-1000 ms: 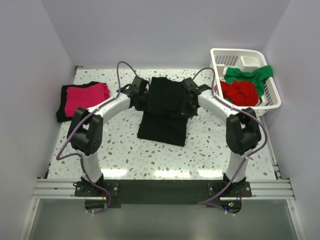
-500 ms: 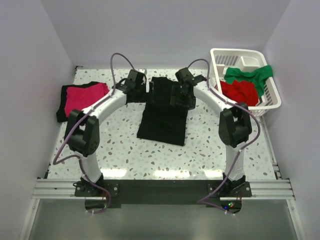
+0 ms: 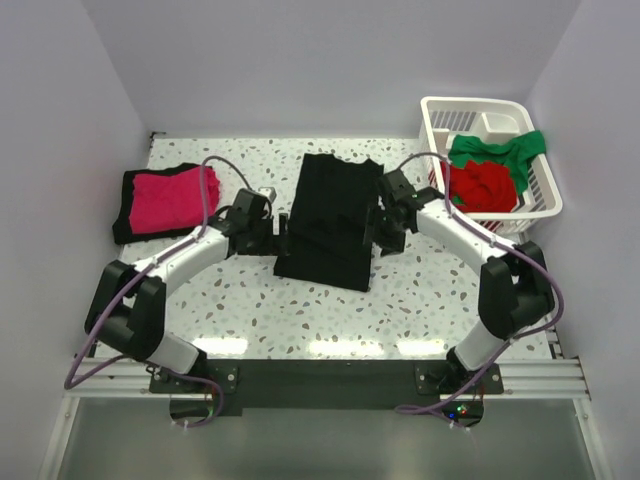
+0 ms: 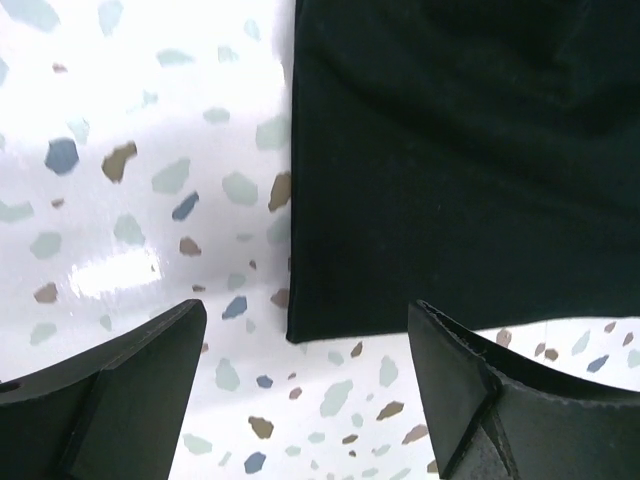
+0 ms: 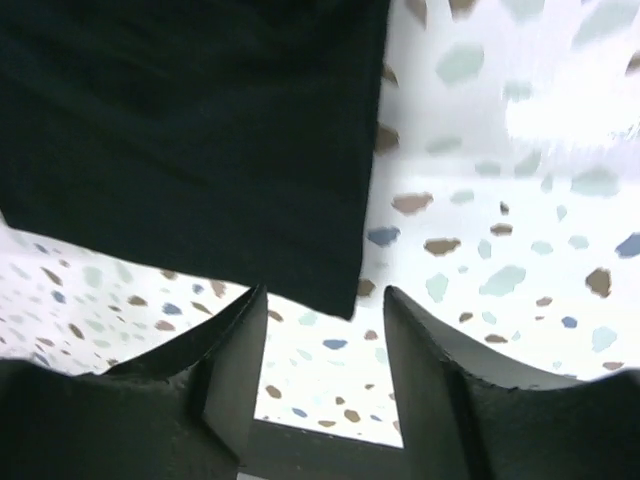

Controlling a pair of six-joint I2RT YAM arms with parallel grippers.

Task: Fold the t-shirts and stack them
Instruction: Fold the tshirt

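Observation:
My left gripper lowers and moves back onto the black t-shirt's near corner (image 3: 278,273) (image 4: 295,334) on the magenta-pink side next, since that corner already shows between the open fingers.
A black t-shirt (image 3: 330,215) lies flat mid-table as a long narrow strip. My left gripper (image 3: 283,232) sits beside its left edge, low over the table; the left wrist view shows this gripper (image 4: 305,390) open over bare table, just short of the shirt's near corner (image 4: 450,150). My right gripper (image 3: 378,225) sits at the right edge, and in its wrist view it (image 5: 325,370) is open, nothing between its fingers, with the shirt's corner (image 5: 190,130) just ahead. A folded magenta-pink t-shirt (image 3: 168,196) rests on a black one at the left.
A white slatted basket (image 3: 492,112) stands at the back right, holding a red t-shirt (image 3: 480,186) and a green one (image 3: 500,150). Grey walls close in the speckled table (image 3: 300,310) on three sides.
Both grippers were shut at the shirt's middle, then opened and let it go. Both arms have drawn back toward me along the shirt's two sides. The shirt lies about as wide as before.

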